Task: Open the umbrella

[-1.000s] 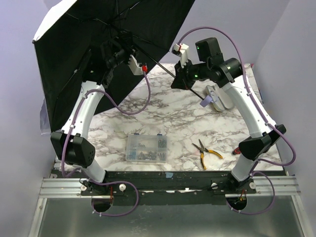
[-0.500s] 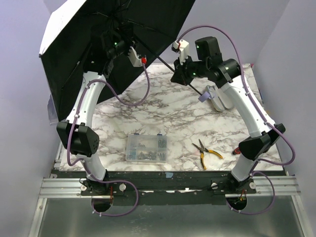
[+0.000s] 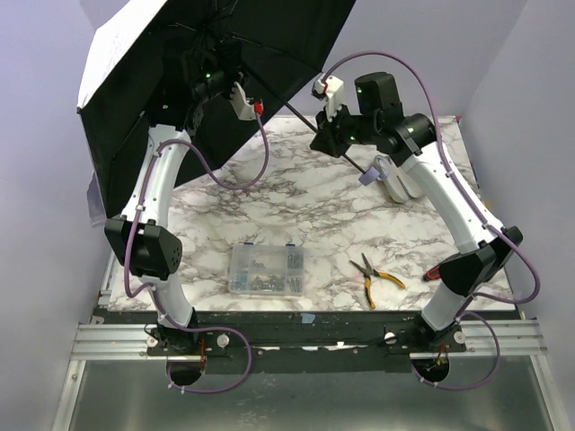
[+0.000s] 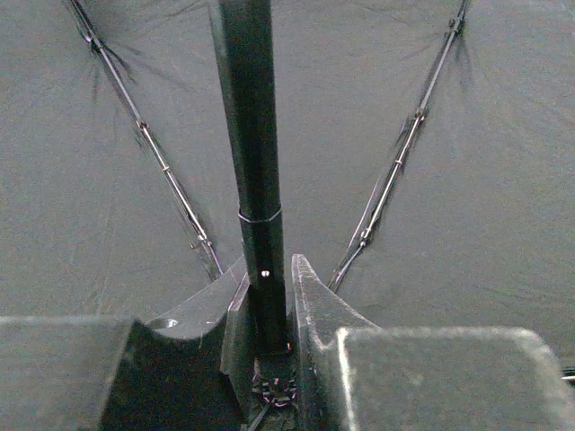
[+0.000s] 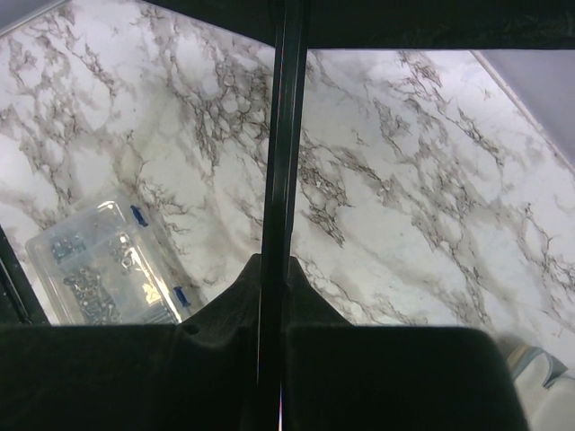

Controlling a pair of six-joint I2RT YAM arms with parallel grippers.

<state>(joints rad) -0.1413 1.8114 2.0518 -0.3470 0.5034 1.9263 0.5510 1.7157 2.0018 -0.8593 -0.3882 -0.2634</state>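
I should next move my right gripper down and back and release the end of the umbrella's stem on the tabletop [image 3: 313, 240] beside the clear box, since the canopy is spread open.
The umbrella [image 3: 269, 36] is spread open at the back left, its black underside facing me and its pale outer side showing along the left edge. Its thin black shaft [image 3: 301, 124] runs down to the right. My left gripper [image 3: 214, 79] is under the canopy, shut on the shaft [image 4: 256, 180] near the ribs; the canopy underside [image 4: 467, 197] fills that view. My right gripper [image 3: 329, 135] is shut on the lower part of the shaft [image 5: 286, 135], above the marble table [image 3: 314, 215].
A clear plastic box of screws [image 3: 266, 268] lies at front centre and also shows in the right wrist view [image 5: 99, 269]. Yellow-handled pliers [image 3: 375, 274] lie to its right. An open, pale hard case [image 3: 402, 180] lies at the back right. Lilac walls stand close on both sides.
My left arm has moved slightly back, shifting the open canopy a little. My right gripper has stayed almost in place on the shaft.
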